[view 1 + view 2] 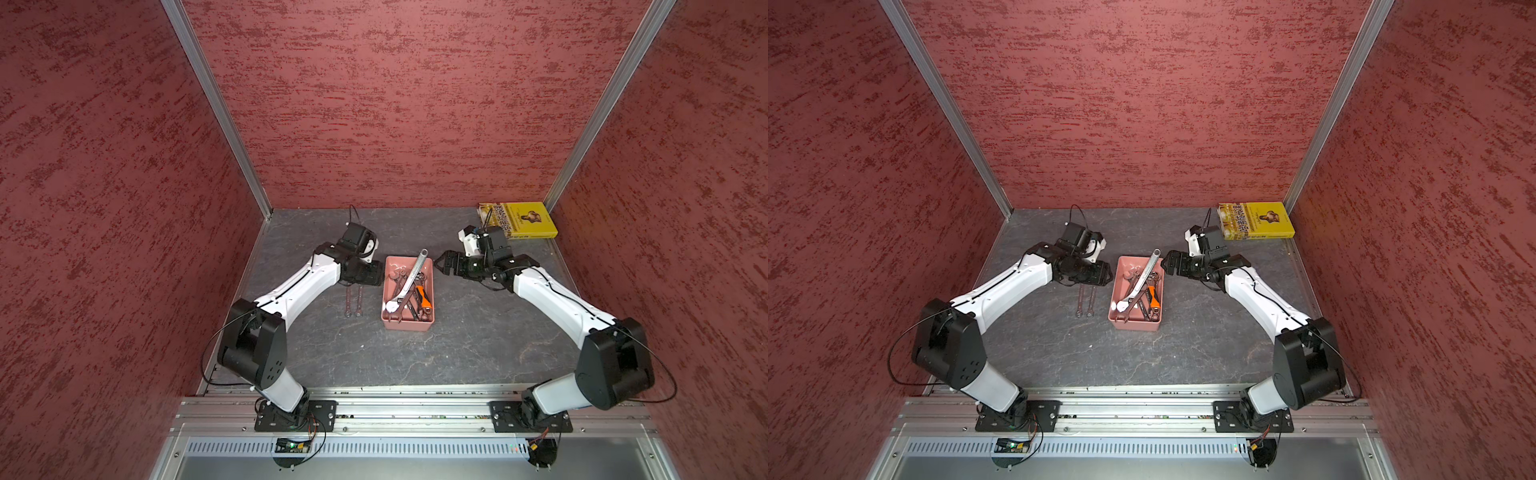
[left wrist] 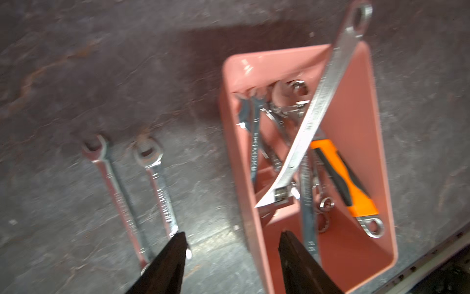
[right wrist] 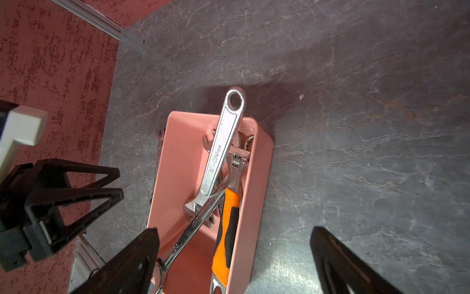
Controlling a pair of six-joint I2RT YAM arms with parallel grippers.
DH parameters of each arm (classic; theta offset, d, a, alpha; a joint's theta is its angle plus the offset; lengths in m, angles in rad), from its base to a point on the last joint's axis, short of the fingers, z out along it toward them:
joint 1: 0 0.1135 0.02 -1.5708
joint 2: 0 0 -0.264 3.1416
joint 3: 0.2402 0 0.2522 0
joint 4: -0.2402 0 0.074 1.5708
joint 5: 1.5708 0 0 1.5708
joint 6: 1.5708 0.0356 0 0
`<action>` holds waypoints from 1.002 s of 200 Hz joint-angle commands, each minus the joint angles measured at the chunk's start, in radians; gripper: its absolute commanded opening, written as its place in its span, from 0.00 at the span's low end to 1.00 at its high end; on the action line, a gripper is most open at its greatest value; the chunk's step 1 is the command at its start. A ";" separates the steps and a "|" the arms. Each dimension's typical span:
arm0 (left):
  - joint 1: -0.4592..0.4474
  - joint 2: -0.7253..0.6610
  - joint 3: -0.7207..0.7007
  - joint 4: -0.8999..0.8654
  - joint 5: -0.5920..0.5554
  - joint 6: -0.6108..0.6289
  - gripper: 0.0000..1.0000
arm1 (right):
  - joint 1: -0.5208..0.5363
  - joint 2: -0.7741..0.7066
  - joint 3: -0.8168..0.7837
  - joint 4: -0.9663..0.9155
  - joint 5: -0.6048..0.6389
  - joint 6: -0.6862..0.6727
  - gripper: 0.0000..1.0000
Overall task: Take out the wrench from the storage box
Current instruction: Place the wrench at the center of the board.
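The long silver adjustable wrench lies on top in the box. My left gripper next needs to move over the box, turn with the wrench's slant and lower onto its handle [image 1: 410, 279] [image 2: 317, 108].
The salmon-pink storage box [image 1: 407, 326] [image 1: 1136, 325] sits mid-table and holds several wrenches. A long silver adjustable wrench [image 1: 409, 280] [image 3: 220, 157] lies slantwise on top, its ring end over the far rim. Beside it lies an orange-handled wrench [image 1: 423, 297] [image 2: 340, 173]. Two slim wrenches [image 1: 348, 301] [image 1: 359, 301] [image 2: 160, 185] lie side by side on the table left of the box. My left gripper [image 2: 234, 233] [image 1: 374, 274] hovers open, one finger above the nearer slim wrench's end, the other over the box; nothing is held. My right gripper [image 3: 234, 229] [image 1: 440, 262] stands wide open by the box's far right corner.
A yellow book [image 1: 523, 218] lies in the far right corner of the table. Red textured walls [image 1: 124, 208] close in three sides. An aluminium rail [image 1: 395, 405] with both arm bases runs along the front edge.
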 commanded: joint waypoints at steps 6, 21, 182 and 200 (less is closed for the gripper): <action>-0.064 0.057 0.030 0.089 0.010 -0.032 0.63 | -0.004 -0.056 -0.026 0.042 -0.015 0.007 0.98; -0.082 0.112 0.054 0.128 0.038 -0.015 0.63 | -0.006 -0.061 -0.034 0.044 -0.016 0.001 0.98; -0.081 0.426 0.214 0.215 0.204 0.042 0.39 | -0.013 -0.083 -0.052 0.026 -0.011 -0.011 0.99; -0.076 0.432 0.210 0.218 0.208 0.044 0.36 | -0.015 -0.081 -0.051 0.026 -0.011 -0.012 0.98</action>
